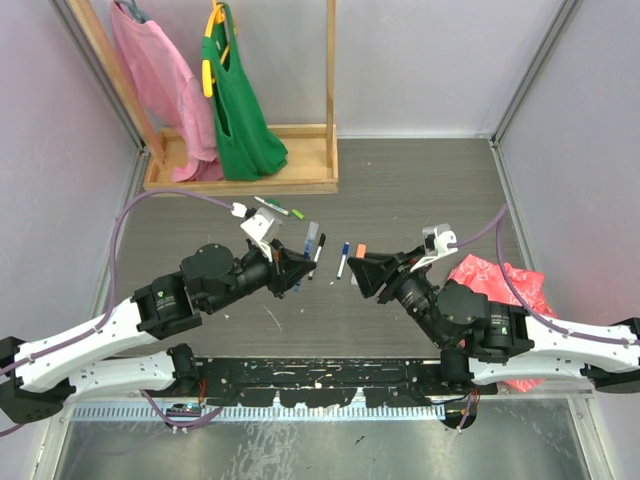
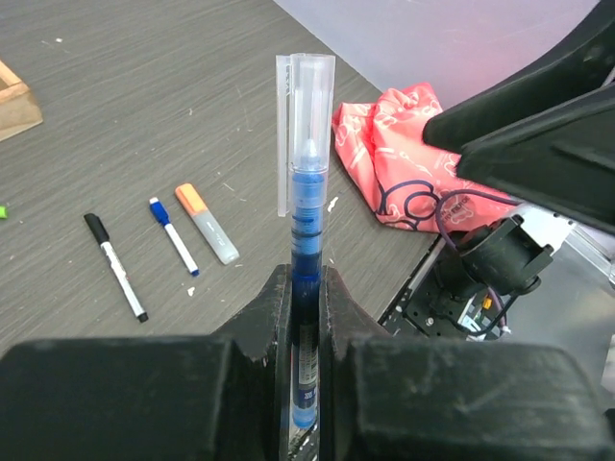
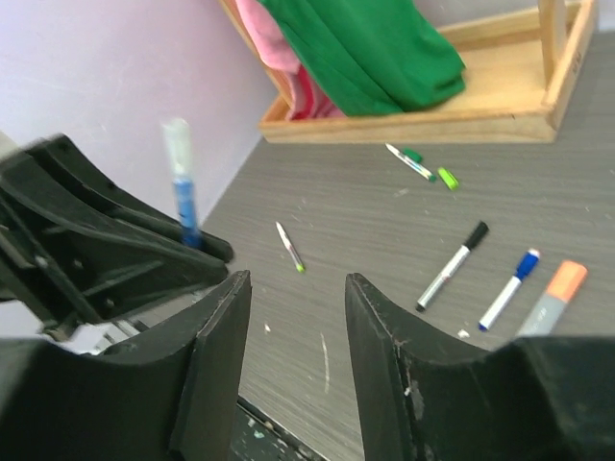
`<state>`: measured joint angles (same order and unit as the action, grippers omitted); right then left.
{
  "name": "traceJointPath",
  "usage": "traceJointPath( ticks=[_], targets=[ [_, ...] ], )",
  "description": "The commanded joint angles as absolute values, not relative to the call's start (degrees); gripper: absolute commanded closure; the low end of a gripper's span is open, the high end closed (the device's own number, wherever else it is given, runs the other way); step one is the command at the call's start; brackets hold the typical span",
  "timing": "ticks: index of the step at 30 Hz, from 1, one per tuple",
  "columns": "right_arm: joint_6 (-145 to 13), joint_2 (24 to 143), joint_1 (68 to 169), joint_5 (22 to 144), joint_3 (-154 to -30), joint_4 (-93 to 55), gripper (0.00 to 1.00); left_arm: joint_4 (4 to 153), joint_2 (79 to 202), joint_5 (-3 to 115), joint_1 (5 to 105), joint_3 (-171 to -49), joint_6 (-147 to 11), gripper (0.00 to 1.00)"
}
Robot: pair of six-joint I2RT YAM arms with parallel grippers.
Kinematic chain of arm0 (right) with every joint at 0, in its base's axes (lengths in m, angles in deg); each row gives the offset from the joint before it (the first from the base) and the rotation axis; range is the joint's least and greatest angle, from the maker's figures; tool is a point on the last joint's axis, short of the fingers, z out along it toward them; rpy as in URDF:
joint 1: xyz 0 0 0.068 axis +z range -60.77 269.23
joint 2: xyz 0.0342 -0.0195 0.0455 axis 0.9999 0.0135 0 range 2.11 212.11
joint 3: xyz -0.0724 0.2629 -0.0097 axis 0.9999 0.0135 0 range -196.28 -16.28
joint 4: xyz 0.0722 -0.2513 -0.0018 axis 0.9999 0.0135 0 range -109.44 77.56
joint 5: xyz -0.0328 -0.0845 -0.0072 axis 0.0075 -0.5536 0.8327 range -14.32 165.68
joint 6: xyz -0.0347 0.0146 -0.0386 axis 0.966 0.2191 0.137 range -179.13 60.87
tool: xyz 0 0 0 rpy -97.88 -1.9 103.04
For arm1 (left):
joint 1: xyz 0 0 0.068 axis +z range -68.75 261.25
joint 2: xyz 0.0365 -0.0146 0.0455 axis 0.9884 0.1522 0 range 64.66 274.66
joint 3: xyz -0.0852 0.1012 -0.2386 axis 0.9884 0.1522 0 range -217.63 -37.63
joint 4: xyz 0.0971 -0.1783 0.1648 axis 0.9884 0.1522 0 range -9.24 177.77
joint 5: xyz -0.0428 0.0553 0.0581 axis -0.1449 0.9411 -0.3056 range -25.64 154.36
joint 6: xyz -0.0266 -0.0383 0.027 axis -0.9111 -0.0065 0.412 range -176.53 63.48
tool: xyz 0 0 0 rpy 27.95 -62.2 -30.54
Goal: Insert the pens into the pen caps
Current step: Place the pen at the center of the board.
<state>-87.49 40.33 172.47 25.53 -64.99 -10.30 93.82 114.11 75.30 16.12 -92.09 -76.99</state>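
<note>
I need to turn my left gripper downward next and lower it to let go of the pen between the black-capped and blue-capped ones, because that gap is below it.
My left gripper (image 2: 306, 280) is shut on a blue pen (image 2: 307, 206) that stands upright out of the jaws. A clear cap with a clip (image 2: 306, 86) sits over its tip. From above, the same blue pen (image 1: 311, 239) is held over mid-table. My right gripper (image 3: 293, 286) faces it a short way off, open, with nothing between its fingers. On the table lie a black-capped pen (image 3: 452, 266), a blue-capped pen (image 3: 509, 288), an orange-capped marker (image 3: 554, 296), a thin pen with a light green tip (image 3: 290, 247), a green pen (image 3: 410, 160) and a light green cap (image 3: 448, 178).
A wooden rack base (image 1: 240, 165) with a pink garment (image 1: 160, 70) and a green garment (image 1: 238, 100) hanging over it stands at the back left. A crumpled pink bag (image 1: 500, 285) lies by the right arm. Grey walls close in both sides.
</note>
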Motion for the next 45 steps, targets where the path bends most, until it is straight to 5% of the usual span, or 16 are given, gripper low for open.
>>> traceJointPath(
  ticks=[1, 16, 28, 45],
  targets=[
    [-95.2, 38.0, 172.6, 24.0, -62.2, -3.4, 0.49, 90.3, 113.0, 69.4, 16.1, -91.2, -77.6, 1.00],
    [-108.5, 34.3, 172.6, 26.7, -53.9, 7.0, 0.21, 100.5, 121.6, 73.7, 16.8, -87.4, -83.2, 1.00],
    [-111.0, 34.9, 172.6, 28.8, -52.7, 9.9, 0.07, 103.1, 136.2, 68.1, 31.2, -92.9, -80.9, 1.00],
    [-115.7, 31.0, 172.6, 28.0, -50.5, 13.5, 0.04, 102.7, 157.1, 69.7, 33.6, -104.3, -83.3, 1.00]
  ],
)
